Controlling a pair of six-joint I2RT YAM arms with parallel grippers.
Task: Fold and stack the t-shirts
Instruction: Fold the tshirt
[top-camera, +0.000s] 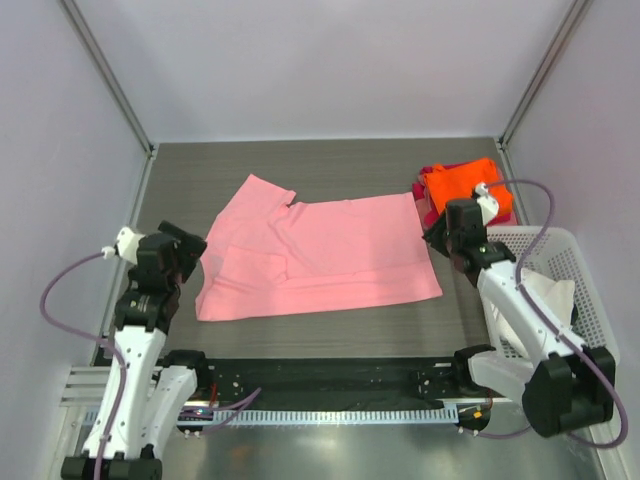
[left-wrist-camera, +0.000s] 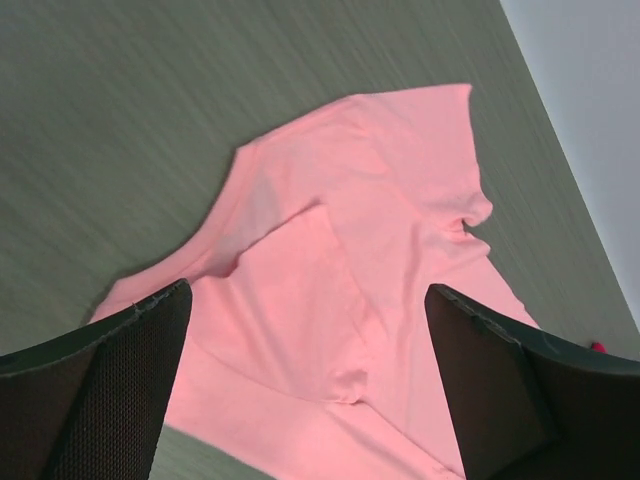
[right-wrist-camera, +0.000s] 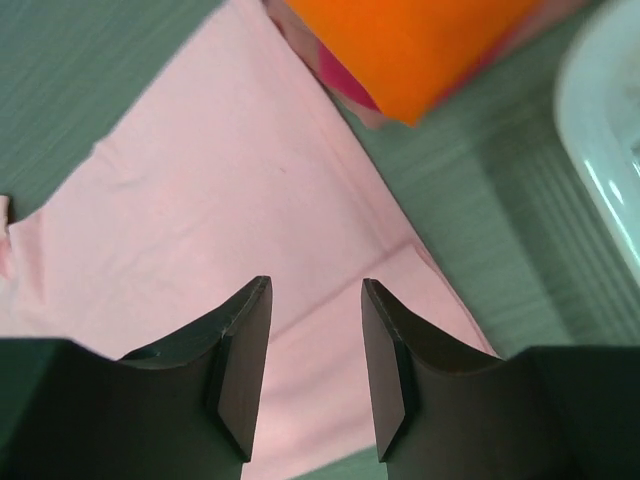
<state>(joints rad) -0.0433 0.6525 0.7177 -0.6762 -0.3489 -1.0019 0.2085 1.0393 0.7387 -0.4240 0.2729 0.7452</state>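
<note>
I will move my right gripper outward and down to close on its far corner by the magenta-red t-shirt, because the pink t-shirt's far side lies unfolded.
A light pink t-shirt lies spread on the dark table, with one side and a sleeve folded inward. My left gripper hovers over its left edge, and the left wrist view shows this gripper wide open above the pink t-shirt, holding nothing. My right gripper sits over the shirt's right edge. In the right wrist view that gripper is open, with the pink t-shirt below. At the back right a folded orange t-shirt rests on a magenta-red t-shirt.
A white lattice basket stands at the right edge with a cream-white t-shirt inside, partly behind the right arm. The basket rim and the orange t-shirt are close to my right gripper. Enclosure walls surround the table.
</note>
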